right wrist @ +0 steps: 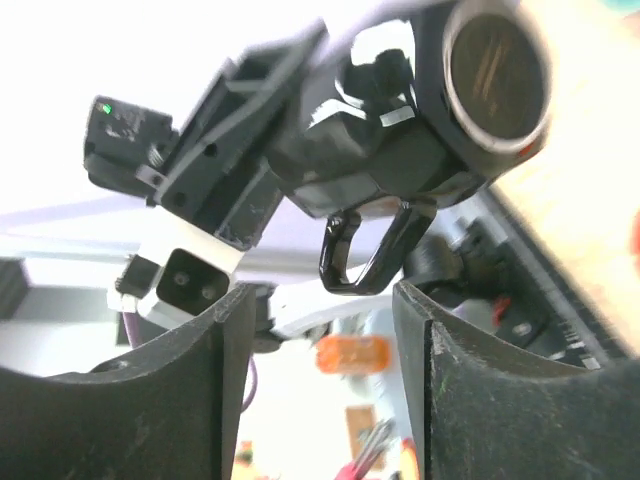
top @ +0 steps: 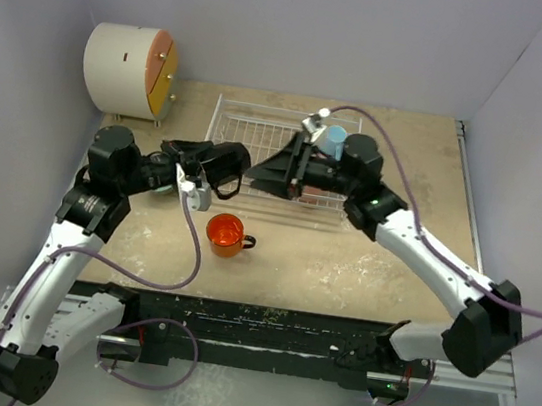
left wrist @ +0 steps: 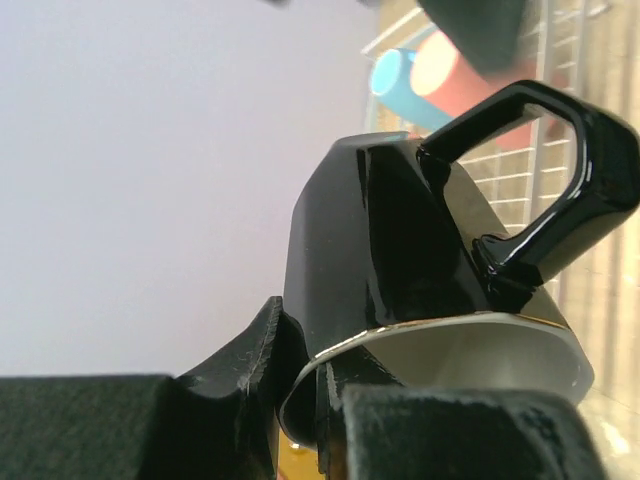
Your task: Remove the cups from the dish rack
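The black mug comes back from the rack (top: 252,120) next as my left gripper tilts downward, then goes down beside the orange mug's handle, since bare table shows there.
The black mug (left wrist: 400,240) with a white inside hangs in the air, and my left gripper (left wrist: 305,395) is shut on its rim, one finger inside and one outside. From above this grip (top: 227,172) sits at the rack's near left corner. My right gripper (top: 253,170) faces it with its jaws open; the mug's handle (right wrist: 365,250) hangs just past my open fingertips (right wrist: 215,330), touching neither. The orange mug (top: 226,234) stands on the table. A light blue mug (top: 335,139) and a pink tumbler (left wrist: 458,78) remain in the white wire dish rack (top: 252,120).
A white drum with an orange-yellow face (top: 128,67) stands at the back left corner. Grey walls close in the table on three sides. Both arms meet over the rack's near edge, with cables looping above them.
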{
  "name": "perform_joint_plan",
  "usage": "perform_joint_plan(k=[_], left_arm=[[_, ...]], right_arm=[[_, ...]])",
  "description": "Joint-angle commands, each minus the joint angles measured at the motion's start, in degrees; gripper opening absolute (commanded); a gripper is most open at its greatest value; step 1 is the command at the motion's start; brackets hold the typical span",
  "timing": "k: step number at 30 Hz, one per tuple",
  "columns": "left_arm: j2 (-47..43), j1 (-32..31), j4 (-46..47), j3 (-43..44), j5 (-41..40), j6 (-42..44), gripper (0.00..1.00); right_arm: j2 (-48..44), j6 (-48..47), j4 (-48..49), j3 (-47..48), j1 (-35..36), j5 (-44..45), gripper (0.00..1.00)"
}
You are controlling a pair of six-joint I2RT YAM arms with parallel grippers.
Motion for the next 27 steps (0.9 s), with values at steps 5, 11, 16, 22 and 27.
perform_joint_plan(k=[5, 11, 16, 22, 27], left_arm=[[9.2, -6.1, -19.2, 16.3, -2.6, -7.2, 0.00], [20.0, -17.5, -33.8, 26.8, -9.8, -12.4, 0.00], [30.1, -26.3, -40.6, 31.5, -15.7, -14.9, 0.00], [41.1, -34.9, -42.5, 37.4, -22.4, -16.2, 0.00], [49.4, -39.1, -43.9, 40.3, -27.0, -17.6, 0.00]], right_arm=[[-10.4, -31.8, -36.6, 8.5, -19.5, 13.2, 0.66], [-10.2, -41.6, -48.4, 16.6, -22.1, 29.2, 0.68], [-10.5, -43.6, -52.4, 20.4, -22.1, 37.3, 0.69], [-11.7, -44.3, -56.1, 20.2, -22.2, 43.3, 0.69], [-11.8, -44.9, -58.3, 19.4, -23.0, 46.8, 0.69]])
